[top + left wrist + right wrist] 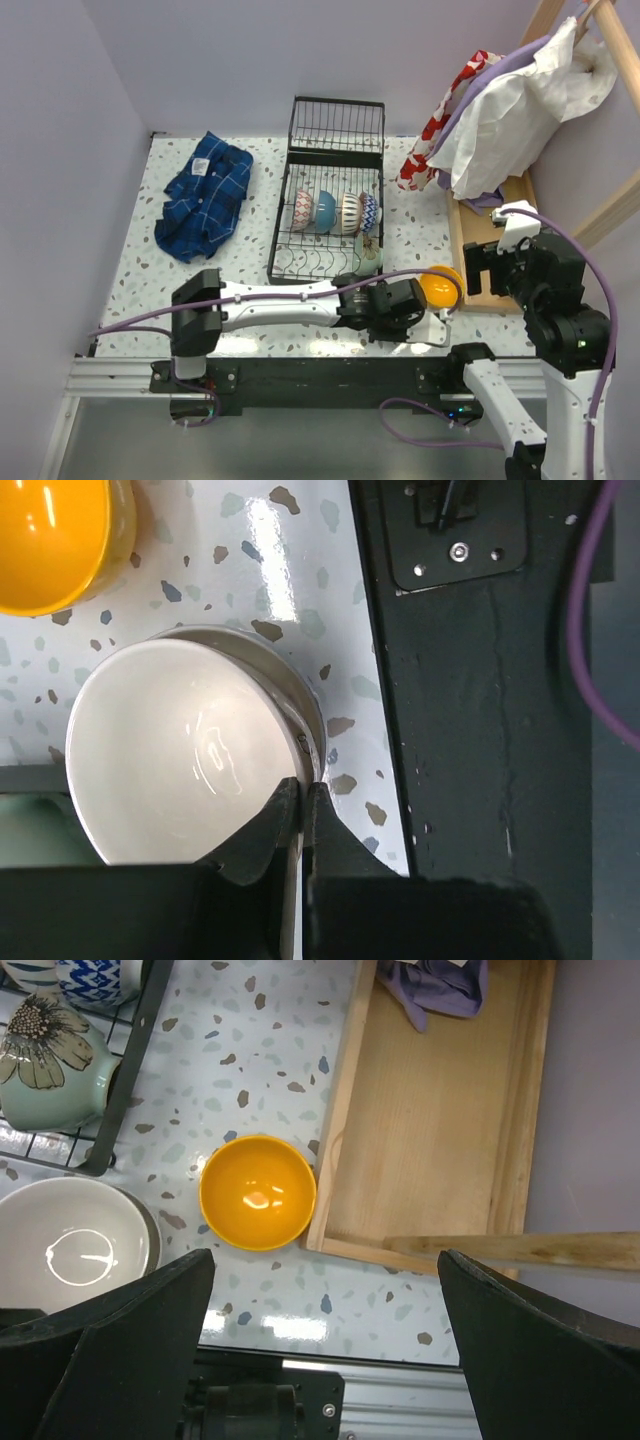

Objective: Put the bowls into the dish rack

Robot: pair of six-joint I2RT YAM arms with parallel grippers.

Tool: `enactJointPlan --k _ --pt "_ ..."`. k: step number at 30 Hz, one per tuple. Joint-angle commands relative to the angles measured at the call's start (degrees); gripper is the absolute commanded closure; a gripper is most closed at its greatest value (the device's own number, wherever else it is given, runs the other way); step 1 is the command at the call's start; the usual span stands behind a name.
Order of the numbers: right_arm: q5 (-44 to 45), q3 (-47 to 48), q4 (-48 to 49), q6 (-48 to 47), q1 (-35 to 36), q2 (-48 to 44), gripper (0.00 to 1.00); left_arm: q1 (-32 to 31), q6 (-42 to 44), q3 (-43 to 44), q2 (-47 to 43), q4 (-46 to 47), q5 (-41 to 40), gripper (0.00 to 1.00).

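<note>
I will next lift my left gripper, move the white bowl outward, tip it on its edge by the green flowered bowl and let go, because the rack's wires there are empty.
The black wire dish rack [325, 200] stands at the table's middle back and holds several bowls on edge, and a green flowered bowl [45, 1070] sits at its near right corner. My left gripper [303, 792] is shut on the rim of a white bowl [180, 750] near the table's front edge, right of the rack; the bowl also shows in the right wrist view [70, 1250]. An orange bowl [440, 287] sits upright on the table beside the wooden tray, and also shows in the right wrist view [257, 1192]. My right gripper [325, 1340] is open and empty, high above the near end of the wooden tray, near the orange bowl.
A wooden tray [440, 1130] with a purple cloth [440, 985] lies on the right. A pile of cloths [500, 110] leans on a wooden frame at the back right. A blue plaid cloth [205, 195] lies left of the rack. The black base rail [480, 730] runs along the front edge.
</note>
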Motion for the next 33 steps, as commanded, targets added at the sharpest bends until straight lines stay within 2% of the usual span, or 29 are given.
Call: enactJointPlan --k 1,6,10,16,19,20,21,22,23,25,28,33 --pt "-1.23 1.35 1.80 -0.04 -0.42 2.51 0.01 0.99 2.88 0.68 -9.44 0.12 1.87 1.00" --pt "-1.32 2.31 1.36 -1.27 -0.42 5.06 0.01 6.52 2.00 1.38 -14.18 -0.58 6.96 1.00" --pt "-1.23 2.40 1.45 -3.29 -0.42 7.26 0.02 14.94 -0.63 1.91 -17.26 0.20 13.19 1.00" --pt "-2.02 0.38 1.45 -6.45 -0.42 8.93 0.02 26.10 -11.96 -3.88 -22.80 9.06 24.71 1.00" --pt "-2.20 -0.50 2.23 -9.08 -0.42 9.46 0.02 32.52 -22.58 -13.27 -27.62 23.45 30.52 1.00" --pt "-2.03 -0.50 2.33 -9.62 -0.42 10.16 0.02 34.03 -28.27 -19.13 -30.33 32.89 31.57 1.00" --pt "-1.50 -0.41 2.33 -10.06 -0.42 10.68 0.02 36.83 -31.20 -22.06 -31.49 38.21 33.76 1.00" --pt "-0.80 -0.15 1.89 -10.84 -0.42 11.39 0.02 37.99 -34.01 -24.79 -32.46 48.27 34.56 1.00" --pt "-0.36 0.72 1.54 -11.20 -0.42 12.18 0.02 39.13 -39.26 -29.16 -33.60 52.37 35.00 1.00" --pt "0.61 2.04 0.49 -12.43 -0.51 14.11 0.02 41.77 -44.56 -32.44 -33.70 62.72 36.76 1.00" --pt "1.23 3.36 -0.30 -13.66 -0.42 16.05 0.02 44.15 -54.66 -37.28 -32.04 73.28 38.17 1.00" --pt "2.11 4.42 -1.45 -15.24 -0.42 18.33 0.02 48.10 -65.66 -44.49 -29.31 86.40 37.12 1.00"
